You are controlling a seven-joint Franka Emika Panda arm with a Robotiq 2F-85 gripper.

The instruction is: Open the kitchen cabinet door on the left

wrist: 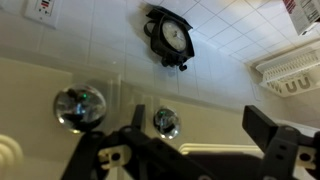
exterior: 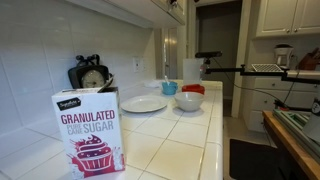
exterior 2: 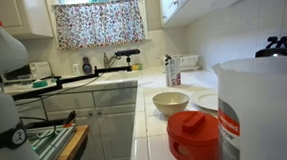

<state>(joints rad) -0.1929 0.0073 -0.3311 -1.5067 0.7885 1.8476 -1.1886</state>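
Note:
My gripper will ease onto the smaller knob [wrist: 166,122] and close around its sides, because the knob is already between the spread fingers but nearer one of them.
In the wrist view I look at pale kitchen cabinet doors [wrist: 215,100] with two round shiny knobs. The larger-looking knob [wrist: 78,105] is to the left. The smaller one [wrist: 166,122] sits just inside my left finger. My gripper [wrist: 200,128] is open and empty, its dark fingers spread wide in front of the door, and the knob lies between them near the left finger. Upper cabinets show at the top edge in both exterior views [exterior: 172,8] [exterior 2: 179,0]. My gripper is not seen there.
A black object with a round dial [wrist: 170,36] [exterior: 90,75] stands by the tiled wall. On the counter [exterior: 170,135] are a sugar box [exterior: 88,135], a white plate [exterior: 144,104], bowls [exterior: 188,99] and a red container [exterior 2: 195,137]. A white dish rack [wrist: 290,68] is at right.

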